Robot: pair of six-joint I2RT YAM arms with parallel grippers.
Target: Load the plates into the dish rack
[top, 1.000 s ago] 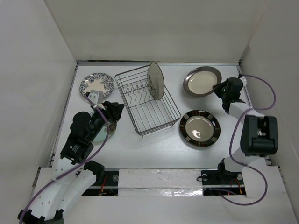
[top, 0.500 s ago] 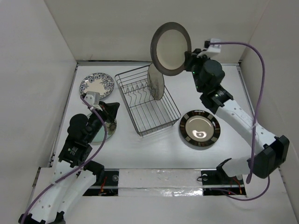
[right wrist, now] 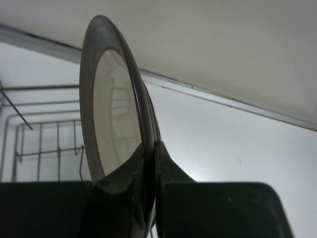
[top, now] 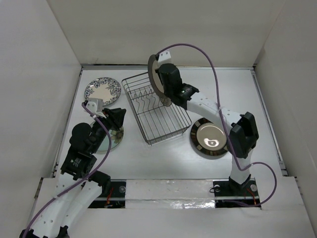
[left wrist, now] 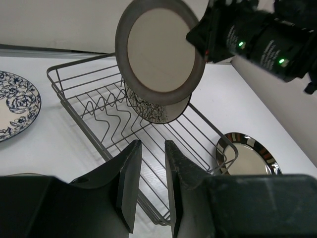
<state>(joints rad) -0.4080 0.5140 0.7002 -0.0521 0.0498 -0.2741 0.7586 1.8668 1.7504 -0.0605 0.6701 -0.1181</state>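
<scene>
Next I will move my right gripper down to seat the cream plate (top: pixel 153 73) in the free wire slots beside the standing plate and release it, as it still hangs above them.
My right gripper (top: pixel 159 78) is shut on the rim of a dark-rimmed cream plate (top: pixel 153 73), held on edge above the far end of the wire dish rack (top: pixel 163 121). In the right wrist view the plate (right wrist: pixel 111 114) stands upright between my fingers (right wrist: pixel 151 148). The left wrist view shows this plate (left wrist: pixel 158 52) just above another plate (left wrist: pixel 166 110) standing in the rack (left wrist: pixel 94 106). My left gripper (top: pixel 117 118) is open and empty (left wrist: pixel 151 145), over a pale green plate (top: pixel 108 140). A blue-floral plate (top: pixel 102 90) and a black gold-marked plate (top: pixel 212 137) lie flat.
White walls enclose the table on three sides. The right arm stretches across the black plate and the rack's right side. A purple cable (top: pixel 198 49) loops above the right arm. The blue-floral plate also shows in the left wrist view (left wrist: pixel 15 104).
The right arm picked the cream plate off the back right of the table, lifted it high, then swung it left and down over the rack. The left arm barely moved.
</scene>
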